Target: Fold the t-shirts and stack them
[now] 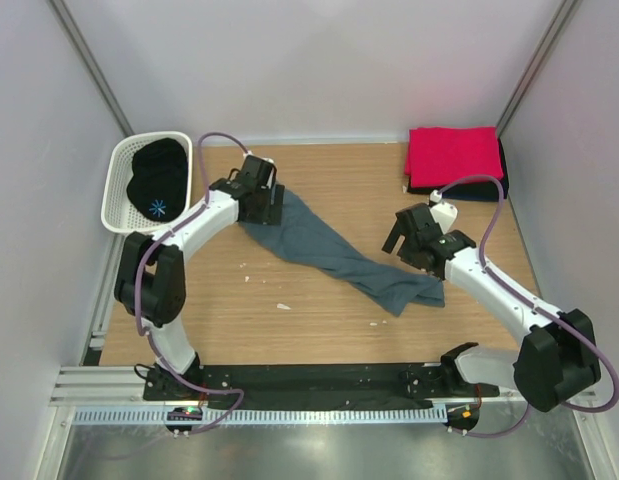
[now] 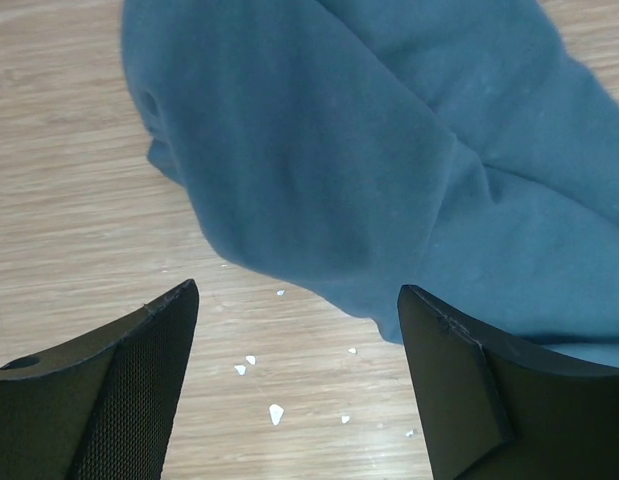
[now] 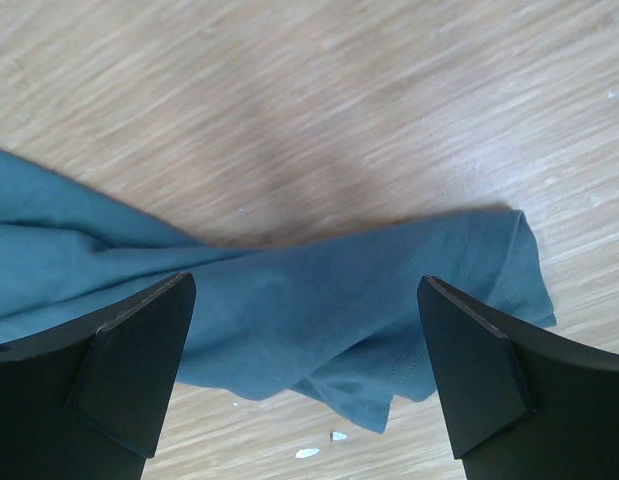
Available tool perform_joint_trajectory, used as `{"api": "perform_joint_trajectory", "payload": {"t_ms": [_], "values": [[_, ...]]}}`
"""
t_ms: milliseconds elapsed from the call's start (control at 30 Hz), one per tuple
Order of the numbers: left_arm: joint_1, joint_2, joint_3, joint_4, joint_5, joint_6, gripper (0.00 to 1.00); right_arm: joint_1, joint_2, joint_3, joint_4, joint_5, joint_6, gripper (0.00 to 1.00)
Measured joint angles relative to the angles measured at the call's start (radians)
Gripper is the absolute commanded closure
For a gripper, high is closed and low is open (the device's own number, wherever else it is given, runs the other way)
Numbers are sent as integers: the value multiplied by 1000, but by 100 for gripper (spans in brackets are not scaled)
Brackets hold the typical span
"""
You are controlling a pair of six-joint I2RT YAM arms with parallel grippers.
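Note:
I will next lower my right gripper and draw it back onto the near pointed corner of the slate blue-grey t-shirt, since that corner sticks out over bare wood.
A slate blue-grey t-shirt lies bunched in a long diagonal strip across the wooden table. My left gripper hovers over its upper-left end. In the left wrist view the left gripper is open, with the cloth just past its tips and nothing between them. My right gripper hangs above the strip's lower-right end, open and empty. In the right wrist view the right gripper has the hem below it. A folded red t-shirt rests on a dark one at the back right.
A white perforated basket at the back left holds a black garment. Small white flecks dot the wood. Grey walls close in the sides and back. A black rail with the arm bases runs along the near edge.

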State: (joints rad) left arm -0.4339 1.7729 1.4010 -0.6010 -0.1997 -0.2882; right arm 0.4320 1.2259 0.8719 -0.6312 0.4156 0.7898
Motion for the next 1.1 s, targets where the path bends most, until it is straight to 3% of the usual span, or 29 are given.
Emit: {"api": "perform_joint_trajectory", "payload": {"t_ms": [200, 433, 700, 867, 1067, 1100], "values": [[10, 55, -92, 95, 34, -24, 20, 0, 23, -18, 2, -21, 10, 0], [100, 64, -170, 227, 114, -115, 21, 0, 50, -17, 4, -22, -23, 0], [169, 63, -272, 394, 251, -186, 17, 0, 50, -10, 6, -42, -50, 1], [232, 51, -327, 504, 347, -230, 21, 0, 23, -7, -4, -70, -54, 0], [255, 52, -356, 603, 403, -254, 53, 0, -49, -7, -63, -118, -51, 1], [254, 52, -357, 614, 409, -256, 71, 1, -63, -8, -74, -128, -50, 1]]}}
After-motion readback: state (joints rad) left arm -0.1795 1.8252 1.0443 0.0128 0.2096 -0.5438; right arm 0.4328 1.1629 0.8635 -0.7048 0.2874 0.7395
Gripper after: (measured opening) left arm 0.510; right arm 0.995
